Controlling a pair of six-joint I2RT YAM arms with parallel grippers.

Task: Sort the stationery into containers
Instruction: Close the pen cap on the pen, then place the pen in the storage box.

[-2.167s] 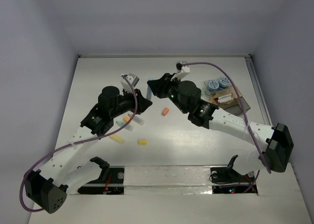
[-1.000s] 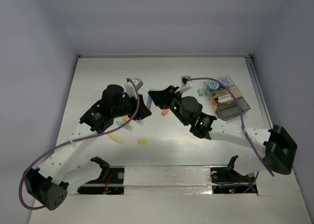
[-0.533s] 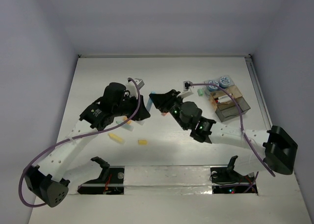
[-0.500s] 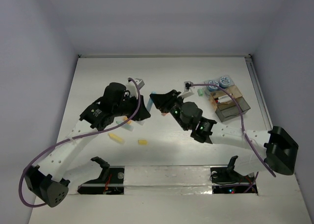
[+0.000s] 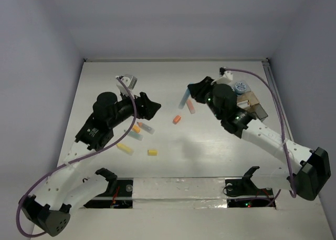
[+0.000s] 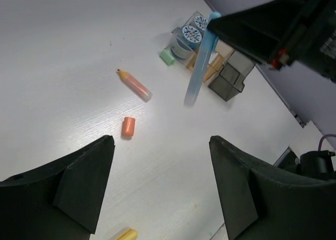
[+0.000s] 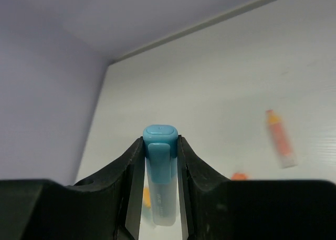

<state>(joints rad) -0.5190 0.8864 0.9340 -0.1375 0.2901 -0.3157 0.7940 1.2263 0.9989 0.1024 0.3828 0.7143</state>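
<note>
The blue pen in my right gripper has its cap on, so my right gripper should next swing to the right in the top view and lower the pen into the grey bin beside the tan tray.
My right gripper is shut on a blue clear-bodied marker, held by its cap and hanging in the air above the table's middle. To its left my left gripper stands open with nothing between its fingers. Below the marker lie an orange marker and a short orange stick. The clear container sits at the right, two patterned rolls in it and a green stick beside it.
Under the left arm lie more stationery: an orange stick, a clear-capped marker, a blue piece and two yellow sticks. White walls close the table at the back and both sides.
My left gripper has opened and drawn back to the left. The right gripper has carried the blue marker right, slightly up and toward the back, away from the left gripper.
</note>
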